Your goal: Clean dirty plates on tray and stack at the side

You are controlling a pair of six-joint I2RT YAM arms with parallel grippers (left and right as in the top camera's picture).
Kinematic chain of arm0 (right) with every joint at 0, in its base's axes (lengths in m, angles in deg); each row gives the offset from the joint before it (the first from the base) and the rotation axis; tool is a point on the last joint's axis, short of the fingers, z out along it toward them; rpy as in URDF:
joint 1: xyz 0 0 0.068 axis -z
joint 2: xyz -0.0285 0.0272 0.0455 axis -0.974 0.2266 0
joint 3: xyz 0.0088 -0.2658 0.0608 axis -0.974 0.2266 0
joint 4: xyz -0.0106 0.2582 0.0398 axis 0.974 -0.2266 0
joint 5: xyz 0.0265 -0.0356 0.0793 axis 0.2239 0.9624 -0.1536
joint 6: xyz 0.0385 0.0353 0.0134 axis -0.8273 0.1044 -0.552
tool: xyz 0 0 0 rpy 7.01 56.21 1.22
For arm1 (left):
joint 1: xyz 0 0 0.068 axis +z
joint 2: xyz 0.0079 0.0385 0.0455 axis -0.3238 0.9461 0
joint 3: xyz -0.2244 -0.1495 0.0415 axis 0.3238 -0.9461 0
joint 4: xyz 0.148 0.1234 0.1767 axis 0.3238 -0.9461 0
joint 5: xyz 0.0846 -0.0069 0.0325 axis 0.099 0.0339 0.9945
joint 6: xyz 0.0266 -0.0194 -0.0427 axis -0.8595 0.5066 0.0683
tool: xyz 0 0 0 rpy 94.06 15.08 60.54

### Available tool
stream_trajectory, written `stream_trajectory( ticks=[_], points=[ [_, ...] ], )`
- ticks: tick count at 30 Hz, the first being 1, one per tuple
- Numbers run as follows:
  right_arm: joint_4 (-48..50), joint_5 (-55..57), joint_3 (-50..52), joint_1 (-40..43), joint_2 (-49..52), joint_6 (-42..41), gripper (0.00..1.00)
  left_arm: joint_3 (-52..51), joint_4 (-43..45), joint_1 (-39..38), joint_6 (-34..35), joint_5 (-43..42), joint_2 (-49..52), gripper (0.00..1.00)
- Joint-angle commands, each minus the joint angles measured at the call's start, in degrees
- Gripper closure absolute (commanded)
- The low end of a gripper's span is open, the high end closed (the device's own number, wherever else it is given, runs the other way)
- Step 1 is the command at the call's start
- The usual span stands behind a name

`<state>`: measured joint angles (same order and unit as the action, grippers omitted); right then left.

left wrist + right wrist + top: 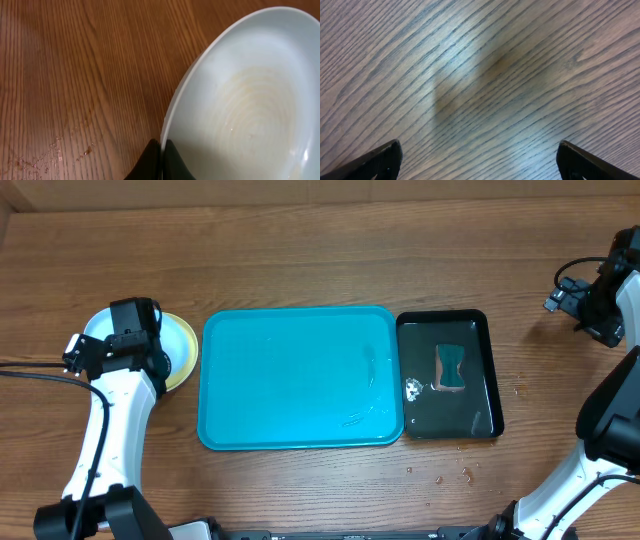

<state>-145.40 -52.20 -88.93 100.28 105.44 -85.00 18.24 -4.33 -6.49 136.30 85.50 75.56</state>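
Note:
The left gripper should first move toward the turquoise tray, because the pale whitish plate hangs off-center and has to go down onto the yellow-green plate (177,352).
The turquoise tray (300,380) lies mid-table with only a few water streaks on it. Left of it the plates overlap on the wood: a light-blue rim (97,323) shows at the far left and a yellow-green rim (188,360) beside the tray, mostly hidden under my left arm. My left gripper (161,152) is shut on the rim of a pale whitish plate (250,100), one finger inside it and one outside. The bowl of that plate looks wet and faintly stained. My right gripper (480,160) is open over bare wood at the far right, holding nothing.
A glossy black tray (482,420) sits against the turquoise tray's right side and holds a teal sponge (451,367), with a small white glint of light on its wet floor (412,388). Water drops (440,476) speckle the table in front of it; more drops (50,155) lie left of the held plate.

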Motion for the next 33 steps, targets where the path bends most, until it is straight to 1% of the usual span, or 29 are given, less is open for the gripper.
stream_trajectory(
  ticks=[1, 14, 18, 19, 21, 22, 23, 25, 27, 28, 30, 31, 32, 33],
  points=[
    [0.37, 0.39, -1.14, 0.07, -1.86, -0.15, 0.00, -0.83, 0.42, 1.31, 1.05, -0.35, 2.89, 0.96],
    [0.37, 0.39, -1.14, 0.07, -1.86, -0.15, 0.00, -0.83, 5.49, 1.36, 0.81, -2.84, 7.02, 0.96],
    [0.39, 0.39, -1.14, 0.07, -1.86, -0.15, 0.00, -0.83, 5.53, 1.36, 0.76, -2.89, 7.23, 0.92],
    [0.39, 0.39, -1.14, 0.07, -1.86, -0.15, 0.00, -0.83, 5.53, 1.36, 0.46, -2.93, 7.30, 0.89],
    [0.39, 0.39, -1.14, 0.07, -1.86, -0.15, 0.00, -0.83, 5.60, 1.36, -0.37, -3.19, 7.34, 0.78],
    [0.39, 0.39, -1.14, 0.07, -1.86, -0.15, 0.00, -0.83, 5.66, 1.36, -1.05, -3.34, 7.34, 0.69],
    [0.39, 0.39, -1.14, 0.07, -1.86, -0.15, 0.00, -0.83, 5.99, 1.33, -2.49, -3.96, 7.32, 0.59],
    [0.37, 0.39, -1.14, 0.07, -1.86, -0.15, 0.00, -0.72, 7.85, 1.33, -8.44, -7.39, 7.30, 0.47],
    [0.37, 0.39, -1.14, 0.07, -1.86, -0.15, 0.00, -0.17, 9.57, 1.27, -15.45, -11.93, 7.26, 0.37],
    [0.37, 0.39, -1.14, 0.07, -1.86, -0.15, 0.00, 0.46, 9.84, 1.20, -19.30, -14.99, 7.21, 0.34],
    [0.37, 0.39, -1.14, 0.07, -1.86, -0.17, 0.00, 2.38, 9.79, 1.05, -27.69, -22.21, 7.15, 0.33],
    [0.37, 0.39, -1.14, 0.07, -1.86, -0.15, 0.00, 3.63, 9.46, 1.03, -32.11, -28.17, 7.15, 0.33],
    [0.39, 0.39, -1.14, 0.07, -1.86, -0.15, 0.00, 4.28, 9.31, 1.03, -34.25, -31.80, 7.15, 0.32],
    [0.37, 0.39, -1.14, 0.07, -1.86, -0.15, 0.00, 5.20, 9.27, 1.03, -37.00, -37.24, 7.15, 0.27]
  ],
)
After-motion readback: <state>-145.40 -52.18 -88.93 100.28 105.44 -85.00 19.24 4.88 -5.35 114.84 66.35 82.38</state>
